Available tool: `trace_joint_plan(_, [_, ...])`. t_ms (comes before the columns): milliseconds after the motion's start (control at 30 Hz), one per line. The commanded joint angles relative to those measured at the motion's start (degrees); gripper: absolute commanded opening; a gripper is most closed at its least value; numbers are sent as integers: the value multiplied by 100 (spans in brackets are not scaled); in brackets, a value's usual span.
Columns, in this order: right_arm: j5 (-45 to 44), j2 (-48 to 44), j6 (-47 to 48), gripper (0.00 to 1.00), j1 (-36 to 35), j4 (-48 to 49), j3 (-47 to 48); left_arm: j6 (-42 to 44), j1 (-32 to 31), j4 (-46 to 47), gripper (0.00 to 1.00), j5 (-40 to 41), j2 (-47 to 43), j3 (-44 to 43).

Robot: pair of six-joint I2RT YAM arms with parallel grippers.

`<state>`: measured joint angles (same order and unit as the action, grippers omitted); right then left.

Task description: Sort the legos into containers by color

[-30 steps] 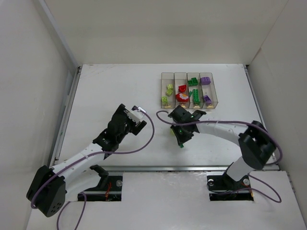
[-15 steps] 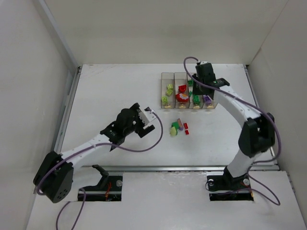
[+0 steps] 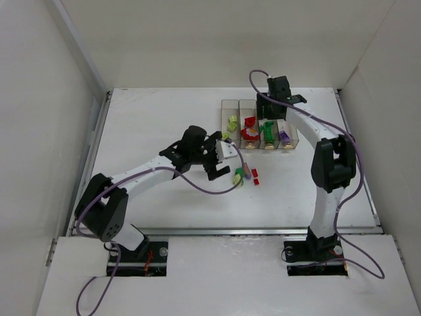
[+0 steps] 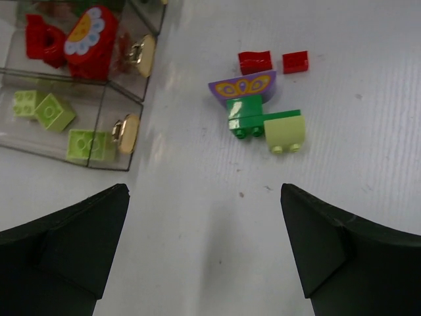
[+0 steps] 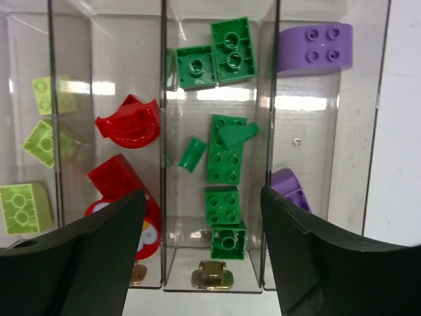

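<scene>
I should move my left gripper down and across onto the pale yellow-green brick (image 4: 285, 131), because it is below my gripper's fingers and to their right in the top view.
The containers (image 3: 230, 106) form a row of clear bins at the back right. They hold pale yellow-green, red, green and purple legos in turn. My right gripper (image 3: 268, 112) hovers open over the green bin (image 5: 221, 280), where a green brick (image 5: 228, 241) lies studs down between the fingers, free of both. Several loose legos (image 3: 245, 174) lie on the table just in front of the bins: a purple piece (image 4: 242, 87), a green brick (image 4: 245, 120), a pale yellow-green brick (image 4: 285, 131) and two red bits (image 4: 255, 61). My left gripper (image 3: 220, 158) is open and empty just left of them.
White walls enclose the table on three sides. Brass latches (image 5: 212, 275) stick out at the bins' near ends. The right arm's elbow (image 3: 332, 161) stands right of the bins, with its purple cable looping beside it.
My right gripper carried a green brick from the table up to the green bin and opened, leaving the brick inside. The left arm reached right toward the loose legos.
</scene>
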<state>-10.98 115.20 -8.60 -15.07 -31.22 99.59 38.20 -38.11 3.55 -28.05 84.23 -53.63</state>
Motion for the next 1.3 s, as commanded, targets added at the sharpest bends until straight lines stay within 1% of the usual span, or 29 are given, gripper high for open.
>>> trace_joint_plan(0, [271, -225, 95, 76, -40, 99, 149, 320, -222, -381, 100, -780, 322, -385])
trace_joint_plan(100, [324, -559, 95, 76, -40, 160, -71, 320, -311, -382, 100, -781, 542, -534])
trace_joint_plan(167, [456, -900, 95, 76, -40, 239, -387, 163, -451, -329, 100, -781, 621, -535])
trace_joint_plan(233, [527, -1139, 95, 76, -40, 326, -659, -223, -513, -66, 100, -711, 700, -535])
trace_joint_plan(267, [527, -1253, 43, 76, -40, 432, -939, -373, -592, 31, 100, -632, 761, -474])
trace_joint_plan(400, [641, -1824, -116, 76, -93, 713, -1563, -795, -795, 260, 100, -420, 885, -360])
trace_joint_plan(467, [693, -1878, -168, 76, -93, 766, -1749, -962, -935, 400, 100, -184, 1016, -359])
trace_joint_plan(533, [694, -2009, -168, 76, -93, 767, -1960, -1112, -935, 453, 96, 53, 1070, -359])
trace_joint_plan(567, [694, -2010, -168, 76, -93, 767, -2031, -1112, -935, 593, 88, 133, 1235, -359])
trace_joint_plan(667, [642, -2115, -168, 76, -145, 767, -2286, -1113, -935, 699, 76, 344, 1447, -359])
trace_joint_plan(700, [589, -2185, -168, 76, -145, 767, -2347, -1034, -935, 700, 73, 344, 1508, -359])
trace_joint_plan(733, [589, -2186, -168, 76, -145, 767, -2435, -1033, -935, 700, 66, 344, 1570, -359])
trace_joint_plan(833, [527, -2335, -168, 76, -145, 767, -2497, -981, -935, 560, 56, 204, 1676, -491])
trace_joint_plan(867, [466, -2387, -107, 76, -145, 767, -2549, -981, -935, 559, 49, 143, 1676, -543])
trace_joint_plan(900, [466, -2388, -107, 76, -145, 767, -2550, -981, -935, 559, 47, 142, 1746, -544])
trace_joint_plan(933, [465, -2388, -107, 76, -145, 767, -2550, -1033, -935, 559, 45, 142, 1746, -605])
trace_joint_plan(1100, [465, -2388, -54, 76, -145, 767, -2550, -1086, -935, 612, 45, 142, 1799, -667])
trace_joint_plan(1167, [465, -2388, -54, 76, -145, 767, -2550, -1086, -935, 612, 48, 81, 1799, -667])
trace_joint_plan(1267, [465, -2335, -54, 76, -145, 767, -2602, -1086, -988, 612, 48, -33, 1799, -667])
